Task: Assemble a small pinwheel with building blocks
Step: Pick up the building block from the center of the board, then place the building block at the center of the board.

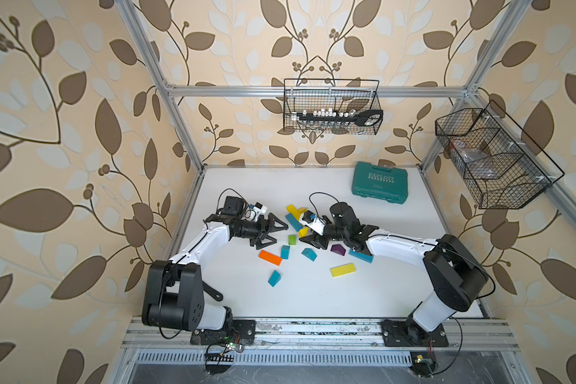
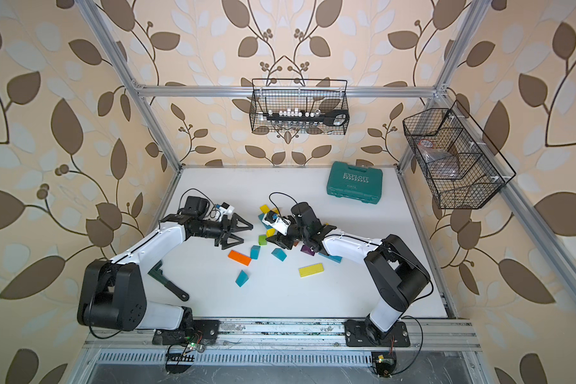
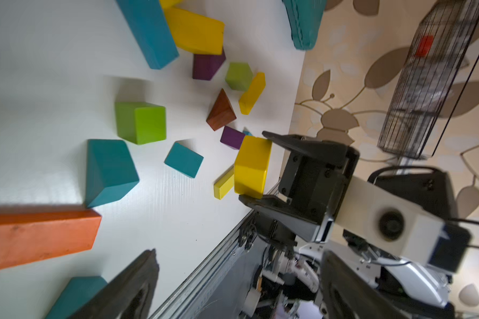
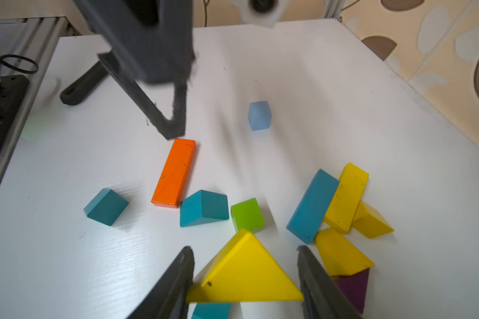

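The clear tabletop between the teal wedges lies below the robot's right gripper, toward the robot's base, so the right gripper will next move back and down to release the yellow wedge (image 4: 246, 273).
My right gripper (image 4: 245, 276) is shut on a yellow wedge (image 4: 246, 273), held a little above the table; the left wrist view shows that wedge (image 3: 252, 165) pinched between its two black fingers. In both top views it (image 1: 308, 236) hangs over the middle of the scattered building blocks. My left gripper (image 1: 280, 234) stands open and empty just left of a green cube (image 1: 292, 239) and above an orange bar (image 1: 270, 258). Teal wedges (image 1: 285, 251), a yellow bar (image 1: 343, 270), a purple wedge (image 1: 338, 249) and a pale-blue cube (image 4: 259, 115) lie around.
A teal case (image 1: 379, 183) lettered EXPLOIT lies at the back right. A black tool (image 2: 168, 282) rests near the left arm's base. Wire baskets (image 1: 331, 106) (image 1: 492, 159) hang on the back and right walls. A teal bar and yellow blocks (image 4: 346, 196) are piled behind my right gripper.
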### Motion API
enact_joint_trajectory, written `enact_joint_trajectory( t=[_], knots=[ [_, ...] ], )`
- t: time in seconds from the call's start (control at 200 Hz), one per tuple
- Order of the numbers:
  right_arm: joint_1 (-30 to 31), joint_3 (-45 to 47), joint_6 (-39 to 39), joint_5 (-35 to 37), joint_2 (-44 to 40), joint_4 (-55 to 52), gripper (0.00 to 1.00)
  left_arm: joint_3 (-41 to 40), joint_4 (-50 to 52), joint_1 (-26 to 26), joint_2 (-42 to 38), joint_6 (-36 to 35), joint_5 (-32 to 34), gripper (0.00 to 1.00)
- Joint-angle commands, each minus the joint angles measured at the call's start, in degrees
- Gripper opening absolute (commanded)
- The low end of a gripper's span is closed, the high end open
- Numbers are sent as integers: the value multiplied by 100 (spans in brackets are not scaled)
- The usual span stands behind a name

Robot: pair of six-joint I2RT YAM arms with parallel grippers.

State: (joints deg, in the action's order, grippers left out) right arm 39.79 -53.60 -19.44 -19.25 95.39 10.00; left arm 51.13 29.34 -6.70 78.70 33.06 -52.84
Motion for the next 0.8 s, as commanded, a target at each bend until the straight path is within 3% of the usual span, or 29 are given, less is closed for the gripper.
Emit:
enact_joint_trajectory(
  t=[0.0, 0.105, 0.235, 0.425, 0.54, 0.795],
  knots=[
    [541, -63, 500, 1162, 50, -576, 19, 159, 747, 125, -519, -243, 1013, 99],
    [839, 79, 890, 1430, -55, -622, 17, 289, 1117, 125, -720, -319, 1636, 99],
    [1308, 380, 874, 1601, -122, -482, 16, 192, 1162, 125, -729, -300, 1698, 99],
    [1473, 563, 348, 1033, 91, -563, 16, -95, 1074, 116, -831, -318, 1776, 99],
    [1473, 611, 64, 755, 169, -515, 21, -191, 1137, 94, -885, -388, 1885, 99],
    [1476, 334, -41, 535, 653, -702, 24, -209, 1477, -118, -733, -424, 2270, 99]
  ],
)
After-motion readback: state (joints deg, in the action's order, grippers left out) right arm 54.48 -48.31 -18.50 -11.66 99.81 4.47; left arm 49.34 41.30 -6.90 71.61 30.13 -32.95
